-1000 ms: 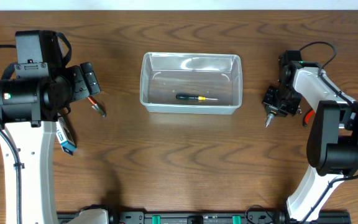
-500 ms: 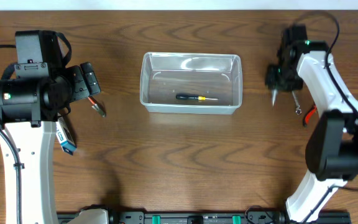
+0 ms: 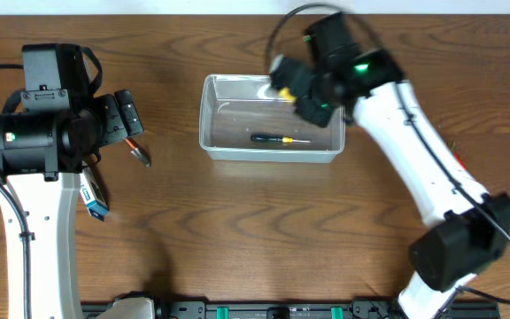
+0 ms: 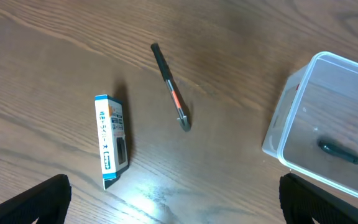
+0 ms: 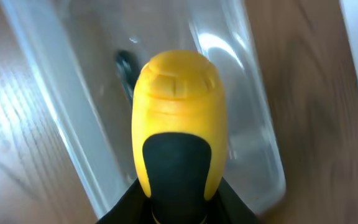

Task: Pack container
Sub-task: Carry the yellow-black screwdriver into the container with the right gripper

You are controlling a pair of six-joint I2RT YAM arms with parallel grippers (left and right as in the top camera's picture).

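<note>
The small screwdriver leaves a part of the container's bottom free (image 5: 109,94) by the container's near side, so the right gripper should lower back into the container beside the small screwdriver.
The container (image 3: 207,120) is a clear rectangular tub at the table's middle back, with a small black screwdriver (image 3: 277,139) lying in it. My right gripper (image 3: 304,96) hangs over the tub's right half, shut on a thick yellow-and-black tool handle (image 3: 282,89). The right wrist view shows that handle (image 5: 178,112) filling the middle, with the container (image 5: 257,134) and the small screwdriver (image 5: 127,70) below it. My left gripper (image 3: 124,117) is open above the table's left side, and its fingers (image 4: 35,202) hold nothing. The left wrist view has the container (image 4: 289,121) at its right edge.
A blue-and-white box (image 3: 95,202) and a slim black tool with a red band (image 3: 138,152) lie on the wood left of the tub. The left wrist view shows the box (image 4: 112,140) and that tool (image 4: 171,87) too.
My right arm has swung from the table's right side to over the container, carrying the yellow-handled tool. The left arm has not moved.
</note>
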